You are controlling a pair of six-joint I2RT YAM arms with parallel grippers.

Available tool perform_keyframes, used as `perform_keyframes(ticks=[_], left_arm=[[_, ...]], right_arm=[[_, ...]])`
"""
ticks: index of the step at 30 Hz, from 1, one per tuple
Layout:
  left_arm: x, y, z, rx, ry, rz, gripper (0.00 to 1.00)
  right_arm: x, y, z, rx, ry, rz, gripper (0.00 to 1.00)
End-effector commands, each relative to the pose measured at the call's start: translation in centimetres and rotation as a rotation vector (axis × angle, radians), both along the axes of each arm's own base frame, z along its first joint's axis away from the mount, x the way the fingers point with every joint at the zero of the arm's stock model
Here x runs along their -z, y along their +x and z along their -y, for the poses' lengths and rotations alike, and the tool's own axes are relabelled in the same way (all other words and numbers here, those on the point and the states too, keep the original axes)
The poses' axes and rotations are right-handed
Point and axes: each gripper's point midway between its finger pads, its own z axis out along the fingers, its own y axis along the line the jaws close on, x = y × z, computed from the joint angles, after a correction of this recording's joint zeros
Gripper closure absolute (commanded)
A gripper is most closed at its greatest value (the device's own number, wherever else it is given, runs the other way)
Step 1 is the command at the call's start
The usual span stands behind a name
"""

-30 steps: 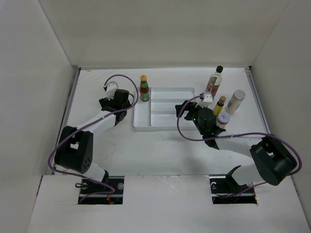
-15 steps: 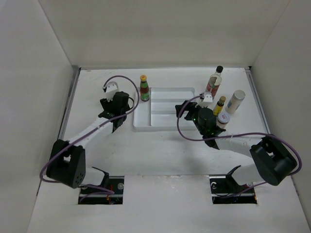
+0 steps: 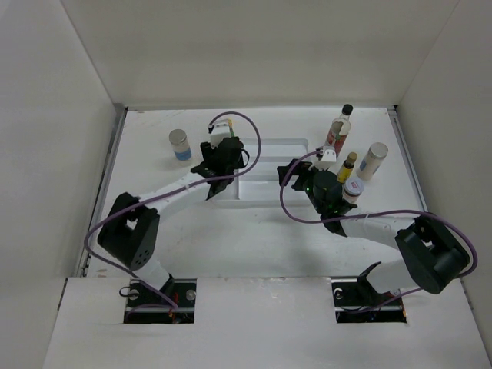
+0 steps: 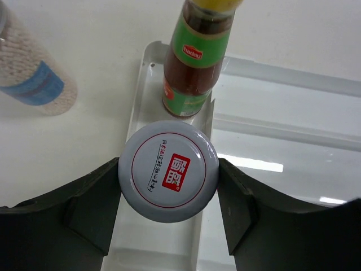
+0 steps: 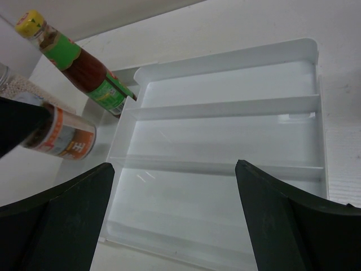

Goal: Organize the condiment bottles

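Observation:
The tray's narrow compartment on the near side of the green-label bottle (image 4: pixel 194 62) is empty. My left gripper should lower the white-lidded jar next, so that it stands there.
My left gripper (image 4: pixel 168 176) is shut on a white-lidded short jar (image 4: pixel 167 162) with a red logo on its lid, and holds it over the left rim of the white divided tray (image 4: pixel 271 141). In the top view the gripper (image 3: pixel 217 161) covers that jar. The yellow-capped green-label bottle (image 4: pixel 194 62) stands just beyond, against the tray's back left corner. A blue-labelled jar (image 3: pixel 179 144) stands left of it. My right gripper (image 5: pixel 174 166) is open and empty over the tray's right part (image 3: pixel 301 171). The black-capped clear bottle (image 3: pixel 339 129), tiny yellow bottle (image 3: pixel 348 166), white shaker (image 3: pixel 374 160) and another white-lidded jar (image 3: pixel 353 188) stand to its right.
The tray (image 3: pixel 265 150) has long empty compartments; its dividers show in the right wrist view (image 5: pixel 225 107). The held jar (image 5: pixel 65 135) and the green-label bottle (image 5: pixel 79 63) also show there. White walls close the table on the left, back and right.
My left arm has swung right from the table's left part to the tray's left rim. The blue-labelled jar it covered now shows. The right arm has not moved.

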Motion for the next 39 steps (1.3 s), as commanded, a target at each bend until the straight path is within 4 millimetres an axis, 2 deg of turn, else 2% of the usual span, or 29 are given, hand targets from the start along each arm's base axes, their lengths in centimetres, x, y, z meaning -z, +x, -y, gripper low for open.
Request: perform_keyframes(ticks=[1,8,10,12,15,18,22,25,28,34,39], left_arm=[[-4.6,3.1,1.8,-0.011,-0.072,0.139,0.57],[-1.0,4.7,1.7,-0.032,-0.017,0.092,0.56],[-0.2,4.7,1.6,-0.035,-0.011,0.083,0.51],[0.4,4.5,1.2,-0.043,-0.008,0.083,0.41],[-0.5,3.9,0.9,-0.038,-0.008,0.087,0.23],[-2.5,2.4,0.1,-0.037,-0.029,0.12,0.14],[-5.0,0.1,-2.1,-0.049,-0.058,0.165,0.13],[-5.4,-0.9,-5.1,-0.107,-0.066,0.179,0.13],[-5.3,-0.8,-8.3,-0.182,-0.073,0.162,0.13],[-5.6,2.0,-13.2,-0.31,-0.06,0.148,0.12],[-5.9,5.3,-13.7,-0.306,-0.02,0.127,0.11]], right_arm=[[-3.1,0.3,-0.7,-0.017,0.054,0.077,0.05],[-3.0,0.4,-0.8,-0.018,0.052,0.073,0.04],[-2.7,0.4,-0.9,-0.018,0.046,0.067,0.04],[-2.9,0.4,-0.8,-0.017,0.045,0.072,0.04],[-2.9,0.4,-0.8,-0.017,0.05,0.073,0.04],[-2.8,0.5,-0.8,-0.016,0.043,0.071,0.04],[-2.7,0.5,-0.9,-0.018,0.045,0.069,0.04],[-2.9,0.5,-0.8,-0.014,0.043,0.074,0.03],[-2.7,0.5,-0.9,-0.017,0.044,0.069,0.03],[-2.8,0.5,-0.9,-0.019,0.041,0.07,0.02],[-2.8,0.6,-0.9,-0.019,0.039,0.072,0.01]])
